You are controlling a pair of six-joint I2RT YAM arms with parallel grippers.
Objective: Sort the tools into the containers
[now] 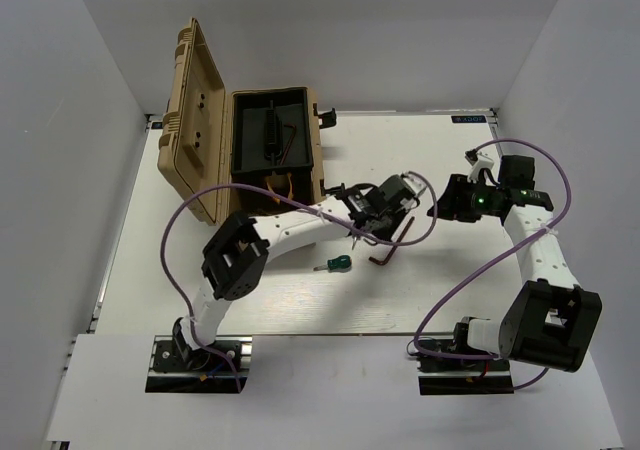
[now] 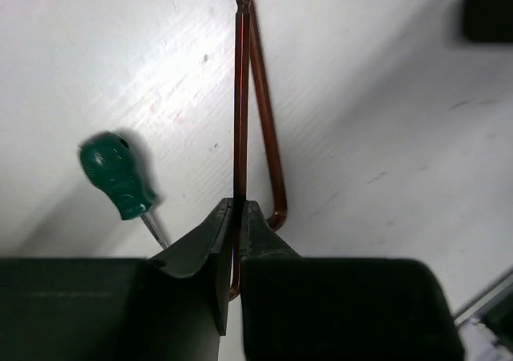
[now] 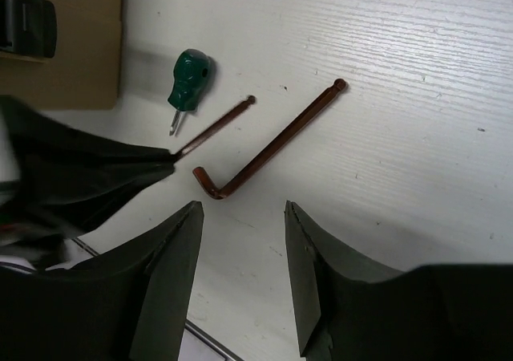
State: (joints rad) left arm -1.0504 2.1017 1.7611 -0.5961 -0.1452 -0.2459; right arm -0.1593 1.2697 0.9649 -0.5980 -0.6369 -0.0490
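Next, my left gripper rises, goes left in the top view and lowers into the black tray [image 1: 298, 131] to release its hex key, since another hex key lies there.
My left gripper [image 2: 239, 204] is shut on a thin dark-red hex key [image 2: 240, 96] and holds it just above the white table; in the top view the left gripper [image 1: 377, 226] sits at the table's middle. A second dark-red hex key [image 2: 268, 128] lies on the table right beside it, also seen in the right wrist view [image 3: 272, 146] and the top view [image 1: 392, 248]. A stubby green-handled screwdriver [image 1: 338, 265] lies to the left [image 2: 116, 176]. My right gripper [image 3: 240, 210] is open and empty, hovering just right of the hex keys [image 1: 445, 207].
An open tan tool case [image 1: 200, 120] stands at the back left. Its black tray [image 1: 272, 135] holds a dark-red hex key, and an orange-handled tool is in the compartment in front of the tray. The case corner shows in the right wrist view [image 3: 80, 56]. Purple cables loop beside both arms.
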